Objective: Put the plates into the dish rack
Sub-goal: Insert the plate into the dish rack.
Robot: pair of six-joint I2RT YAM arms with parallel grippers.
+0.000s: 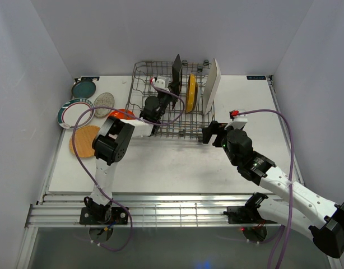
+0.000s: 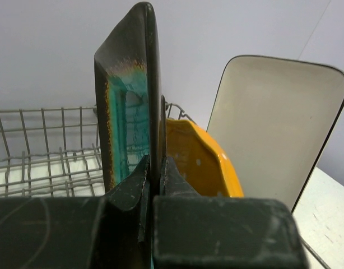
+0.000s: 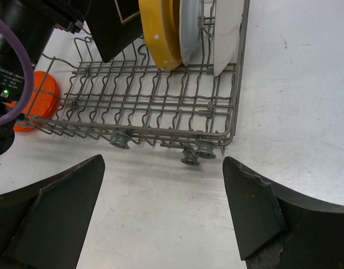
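Observation:
I should next lower my left gripper slightly back toward the rack wires beside the yellow plate and release the square plate (image 2: 127, 106), which hangs above them.
The grey wire dish rack (image 1: 179, 136) stands at the back middle of the table. In it stand a yellow scalloped plate (image 1: 191, 93), a pale blue plate (image 3: 190, 28) and a white rectangle plate (image 1: 212, 85). My left gripper (image 1: 173, 92) is inside the rack, shut on the front edge of the dark green-centred square plate (image 2: 127, 106), which it holds upright beside the yellow plate (image 2: 200, 162). My right gripper (image 3: 163, 179) is open and empty, high above the table just in front of the rack's right front corner (image 3: 231, 137).
On the table left of the rack lie a teal plate (image 1: 84, 88), a speckled grey plate (image 1: 105, 101), a white plate with a teal rim (image 1: 74, 112), a wood-tone plate (image 1: 84, 140) and an orange plate (image 1: 122, 114) by the rack's left front corner.

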